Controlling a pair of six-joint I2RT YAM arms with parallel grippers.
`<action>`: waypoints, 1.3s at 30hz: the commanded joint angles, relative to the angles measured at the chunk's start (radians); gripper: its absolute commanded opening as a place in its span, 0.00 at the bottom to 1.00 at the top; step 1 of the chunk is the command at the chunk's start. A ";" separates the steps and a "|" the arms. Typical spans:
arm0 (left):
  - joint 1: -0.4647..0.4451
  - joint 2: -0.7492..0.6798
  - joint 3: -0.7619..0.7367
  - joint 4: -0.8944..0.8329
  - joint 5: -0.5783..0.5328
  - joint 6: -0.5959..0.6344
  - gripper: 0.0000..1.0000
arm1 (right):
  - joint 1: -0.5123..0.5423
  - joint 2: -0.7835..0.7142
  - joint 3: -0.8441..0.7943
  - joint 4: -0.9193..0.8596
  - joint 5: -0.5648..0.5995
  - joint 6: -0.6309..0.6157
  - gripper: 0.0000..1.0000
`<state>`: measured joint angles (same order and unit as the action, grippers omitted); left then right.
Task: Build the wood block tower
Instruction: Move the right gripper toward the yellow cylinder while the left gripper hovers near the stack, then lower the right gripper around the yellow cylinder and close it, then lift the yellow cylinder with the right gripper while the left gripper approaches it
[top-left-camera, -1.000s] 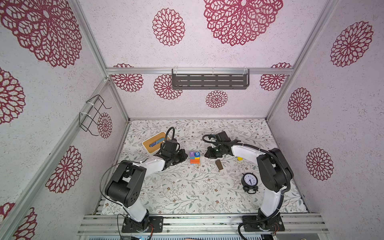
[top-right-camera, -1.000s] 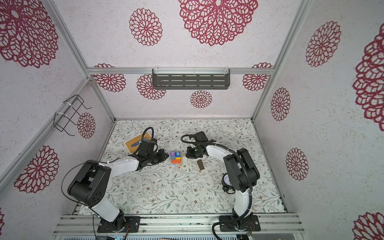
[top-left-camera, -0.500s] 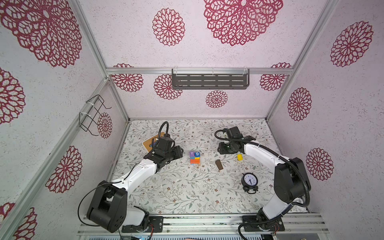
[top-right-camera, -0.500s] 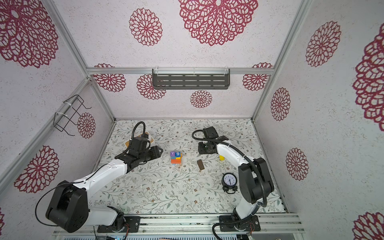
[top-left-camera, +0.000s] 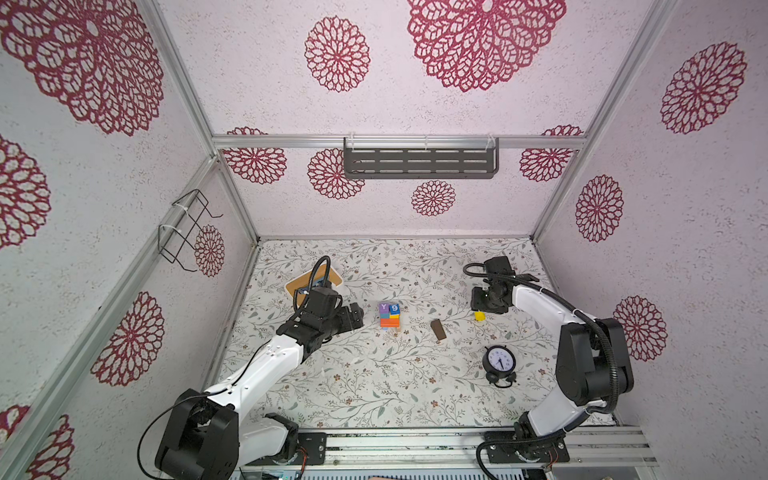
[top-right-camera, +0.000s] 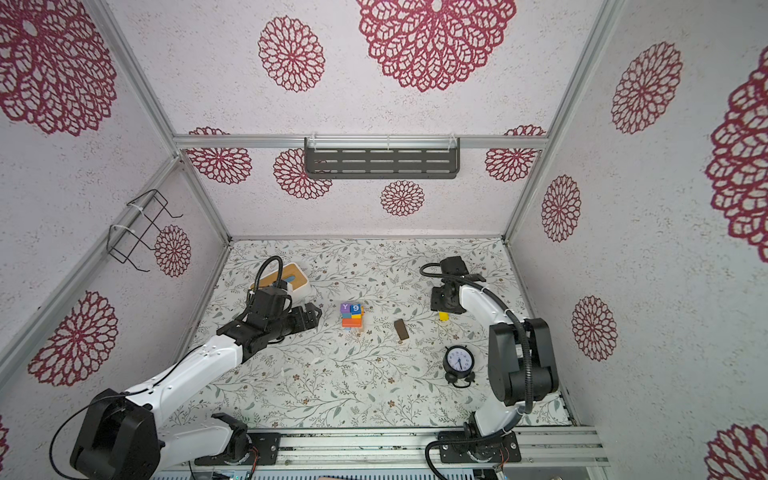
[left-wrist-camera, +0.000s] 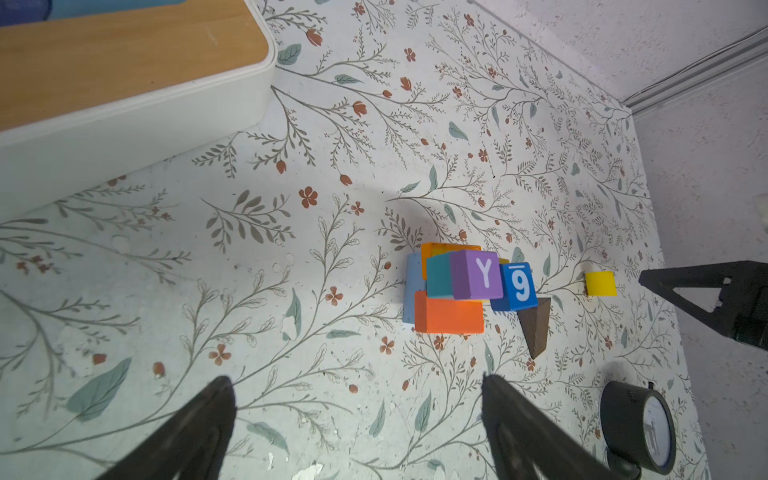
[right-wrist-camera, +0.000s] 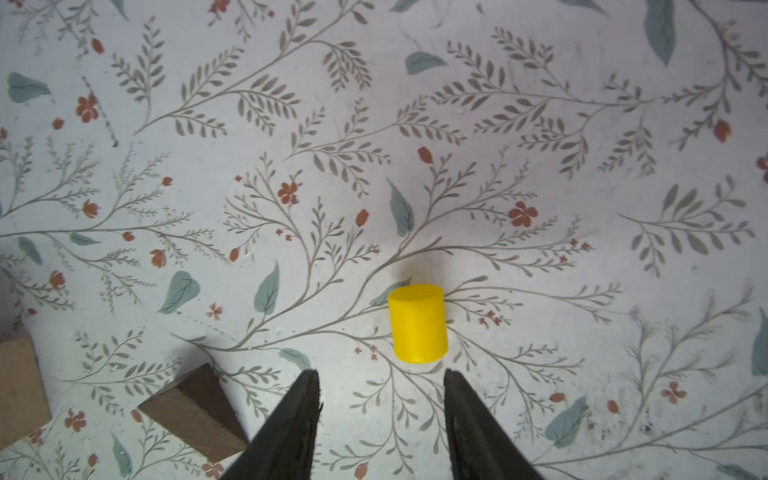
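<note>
The robot should next bring the open fingers of its right gripper down around the sides of the yellow cylinder (top-left-camera: 479, 316) (right-wrist-camera: 417, 323) and close them, since bare tabletop is all around it, clear of the brown bar.
The tower (top-left-camera: 389, 316) (top-right-camera: 352, 316) stands mid-floor, with orange and blue layers and the purple "Y" and blue "9" cubes on top (left-wrist-camera: 484, 278). Right of it lie two loose wood blocks, a dark brown bar (top-left-camera: 438, 329) (top-right-camera: 401, 329) (right-wrist-camera: 195, 411) and a yellow cylinder (top-left-camera: 479, 316) (top-right-camera: 443, 316) (right-wrist-camera: 417, 323). My left gripper (top-left-camera: 355, 318) (left-wrist-camera: 355, 379) is open and empty, left of the tower and pointing at it. My right gripper (top-left-camera: 482, 305) (right-wrist-camera: 381, 372) is open and empty just beside the yellow cylinder. A tan block (right-wrist-camera: 16, 386) shows at the right wrist view's edge.
A white box with a wooden lid (top-left-camera: 316, 280) (left-wrist-camera: 124, 104) sits behind my left wrist. A black alarm clock (top-left-camera: 498, 363) (top-right-camera: 458, 362) stands at the front right. A dark shelf (top-left-camera: 419, 163) hangs on the back wall and a wire rack (top-left-camera: 187, 228) on the left wall.
Both grippers have opened. My right gripper has moved right, away from the tower, to the yellow cylinder. My left arm has drawn back a little, its gripper still left of the tower.
</note>
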<state>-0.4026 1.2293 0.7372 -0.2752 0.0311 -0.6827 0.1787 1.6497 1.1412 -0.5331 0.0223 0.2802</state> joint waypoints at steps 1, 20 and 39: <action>0.009 -0.016 -0.014 0.010 -0.007 0.003 0.96 | -0.020 -0.005 -0.009 0.010 0.007 -0.019 0.52; 0.010 0.016 -0.017 0.026 0.025 -0.030 0.99 | -0.062 0.105 -0.020 0.078 -0.066 -0.019 0.40; 0.010 -0.013 0.007 -0.028 0.026 -0.057 0.99 | -0.061 0.098 -0.033 0.123 -0.157 -0.013 0.17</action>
<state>-0.4000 1.2423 0.7246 -0.2790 0.0593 -0.7280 0.1219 1.7836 1.1046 -0.4221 -0.0917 0.2634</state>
